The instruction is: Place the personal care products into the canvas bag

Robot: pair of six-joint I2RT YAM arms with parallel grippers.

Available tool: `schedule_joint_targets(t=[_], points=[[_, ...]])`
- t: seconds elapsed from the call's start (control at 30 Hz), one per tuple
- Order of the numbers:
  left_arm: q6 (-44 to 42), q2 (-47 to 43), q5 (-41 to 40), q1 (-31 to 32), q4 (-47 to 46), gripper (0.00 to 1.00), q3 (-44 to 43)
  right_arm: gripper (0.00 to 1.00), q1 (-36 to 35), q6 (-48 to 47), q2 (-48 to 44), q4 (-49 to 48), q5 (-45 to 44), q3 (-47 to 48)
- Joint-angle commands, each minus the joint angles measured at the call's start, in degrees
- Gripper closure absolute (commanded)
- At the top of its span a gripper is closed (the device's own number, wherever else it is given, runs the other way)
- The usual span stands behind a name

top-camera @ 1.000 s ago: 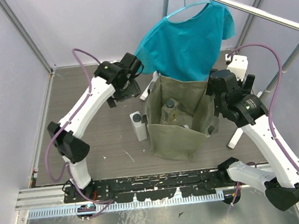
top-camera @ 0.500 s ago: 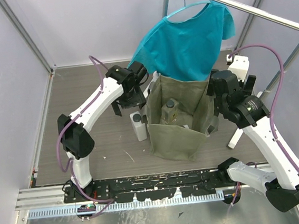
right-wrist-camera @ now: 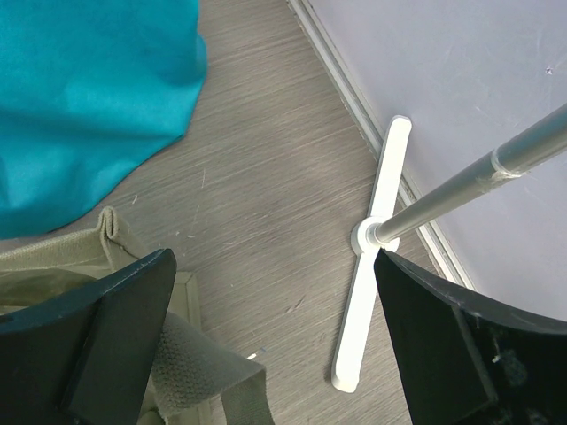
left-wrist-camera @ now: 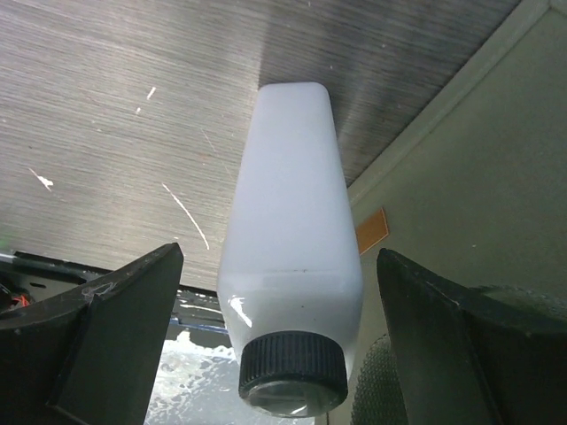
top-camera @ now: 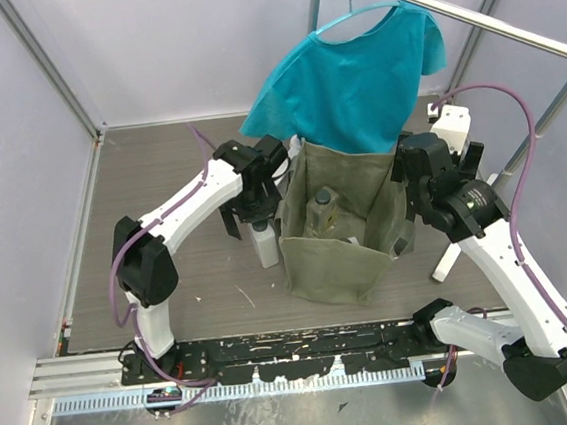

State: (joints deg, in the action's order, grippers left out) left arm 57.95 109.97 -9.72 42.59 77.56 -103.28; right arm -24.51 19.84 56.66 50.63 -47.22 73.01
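The white bottle lies below, between the left gripper's spread fingers with gaps on both sides, so the left gripper should next move down around the white bottle's upper body (top-camera: pixel 263 237) (left-wrist-camera: pixel 291 274) and close.
A white rectangular bottle (top-camera: pixel 265 245) with a dark round cap stands on the floor just left of the olive canvas bag (top-camera: pixel 333 258). My left gripper (top-camera: pixel 254 213) is open right above it. In the left wrist view the bottle (left-wrist-camera: pixel 288 204) sits between my spread fingers (left-wrist-camera: pixel 106 328), with gaps on both sides, and the left gripper (left-wrist-camera: pixel 279 257) does not touch it. A dark-capped bottle (top-camera: pixel 321 207) stands inside the bag. The other bottles are hidden. My right gripper (top-camera: pixel 408 182) is open at the bag's right rim, with a bag handle (right-wrist-camera: pixel 199 376) beside its left finger.
A teal shirt (top-camera: pixel 350 65) hangs on a white rack over the back of the bag. The rack's white foot (right-wrist-camera: pixel 372 266) lies on the floor under my right gripper (right-wrist-camera: pixel 275 266). The bag wall (left-wrist-camera: pixel 478 168) is close to the bottle's right.
My left arm has swung from the back left toward the bag and come down over the white bottle. The right arm and the bag have not moved.
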Motion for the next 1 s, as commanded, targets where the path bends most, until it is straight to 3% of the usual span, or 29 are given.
schedule_joint_targets(t=[0.0, 0.03, 0.13, 0.47, 0.63, 0.8, 0.97], points=[[1.7, -2.8, 2.5, 0.6, -3.0, 0.01, 3.1, 0.0, 0.2, -0.1, 0.3, -0.8, 0.4, 1.1], [1.8, -3.2, 3.0, 0.7, -3.7, 0.0, 4.3, 0.0, 0.2, -0.1, 0.3, -0.6, 0.5, 1.2], [1.8, -4.6, 4.5, 0.7, -6.4, 0.11, 7.0, 0.0, 0.2, -0.1, 0.1, -0.4, 0.7, 1.2], [0.7, -5.5, 6.7, 0.7, -8.8, 0.68, 9.4, 0.0, 0.2, -0.1, -0.2, -0.2, 1.5, 1.1], [-5.3, -5.7, 10.3, 0.7, -11.3, 1.0, 8.1, 0.0, 0.2, -0.9, 0.0, -0.3, 1.2, 1.3], [-15.9, -9.3, 11.5, 1.0, -15.5, 1.0, 7.4, 0.0, 0.2, -1.3, 0.5, -0.6, 0.8, 1.6], [-23.4, -15.3, -1.2, 0.9, -12.0, 1.0, 5.5, 0.0, 0.2, -1.7, 1.1, -0.9, 0.6, 1.9]])
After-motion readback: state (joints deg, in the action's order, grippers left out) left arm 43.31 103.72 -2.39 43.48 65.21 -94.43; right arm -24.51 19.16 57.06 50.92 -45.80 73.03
